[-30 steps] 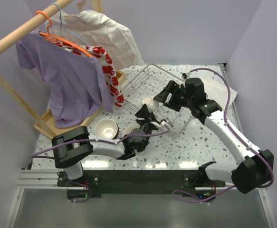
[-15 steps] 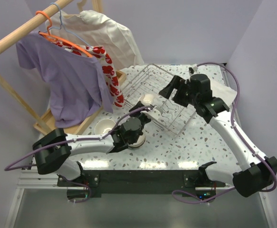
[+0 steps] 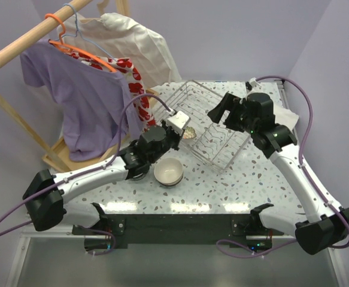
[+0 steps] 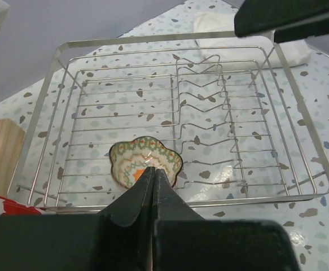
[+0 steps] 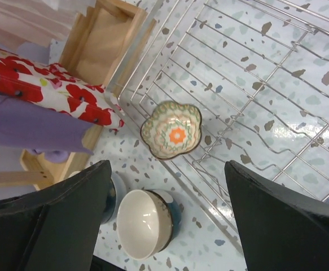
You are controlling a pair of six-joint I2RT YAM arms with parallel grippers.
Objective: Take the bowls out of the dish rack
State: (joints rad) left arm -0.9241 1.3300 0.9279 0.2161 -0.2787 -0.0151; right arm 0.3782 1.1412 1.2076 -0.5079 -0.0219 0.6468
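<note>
I should lower my right gripper next, toward the left in the top view, to the patterned bowl's rim [image 5: 199,126] facing the middle of the rack, because only one bowl is in the rack.
The silver wire dish rack [image 3: 224,148] stands mid-table. It also shows in the left wrist view [image 4: 170,38] and the right wrist view [image 5: 254,84]. One scalloped patterned bowl [image 3: 189,135] [image 4: 144,160] [image 5: 171,130] lies in its near-left corner. A teal-banded bowl [image 3: 169,172] [image 5: 147,223] stands on the table in front of the rack. A dark blue bowl [image 5: 113,195] stands beside it, mostly hidden. My left gripper [image 3: 182,127] [image 4: 154,169] is shut and empty, just short of the patterned bowl. My right gripper [image 3: 218,112] [image 5: 167,165] is open and empty above the rack.
A wooden clothes rail [image 3: 18,45] at the left carries a purple shirt [image 3: 84,101], a red floral cloth [image 3: 139,89] and a white cloth [image 3: 135,45]. Its wooden base [image 3: 63,152] lies beside the rack. A white cloth [image 4: 220,22] lies behind the rack.
My left gripper has left the patterned bowl in the rack's near-left corner and swung to the left. My right gripper has drawn back to the right, above the rack.
</note>
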